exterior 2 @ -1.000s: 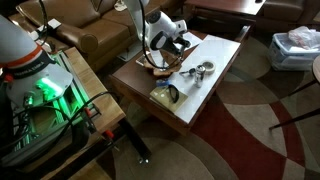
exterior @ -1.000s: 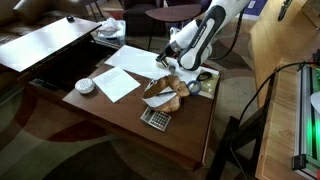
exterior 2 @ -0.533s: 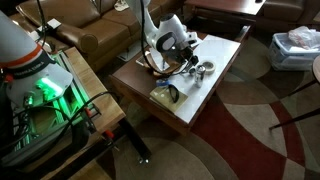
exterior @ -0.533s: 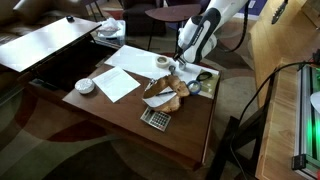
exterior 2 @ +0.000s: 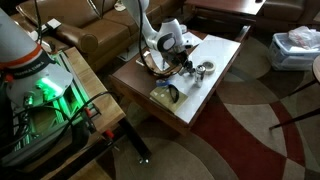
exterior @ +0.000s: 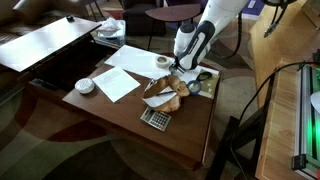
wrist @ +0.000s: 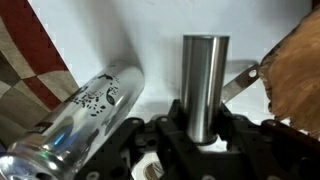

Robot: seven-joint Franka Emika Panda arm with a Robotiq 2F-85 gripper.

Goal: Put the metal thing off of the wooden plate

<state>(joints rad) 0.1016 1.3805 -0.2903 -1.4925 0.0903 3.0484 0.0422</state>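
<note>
Bare white paper point(wrist: 160, 80) beside the can lies below my gripper, to its left in the wrist view, so my gripper will next move away from the plate and down to release.
In the wrist view my gripper point(wrist: 204, 128) is shut on the metal thing point(wrist: 204, 80), a shiny silvery cylinder standing upright between the jaws over white paper. The edge of the wooden plate point(wrist: 296, 80) shows at the right, with a thin grey metal strip point(wrist: 238, 82) sticking out from it. In both exterior views the gripper point(exterior: 179, 66) point(exterior 2: 180, 60) hangs just past the far rim of the light-brown wooden plate point(exterior: 163, 97) point(exterior 2: 152, 66). The held piece is too small to make out there.
A shiny printed can point(wrist: 85, 110) stands upright left of the jaws. A grey keypad point(exterior: 155, 119) lies in front of the plate, and a white bowl point(exterior: 85, 86) and white papers point(exterior: 122, 81) lie beside it. Small round items point(exterior: 205, 80) point(exterior 2: 205, 68) sit nearby.
The gripper has shifted from above the plate's far side to just beyond its rim, and the arm now stands more upright. The plate and the other objects have not moved.
</note>
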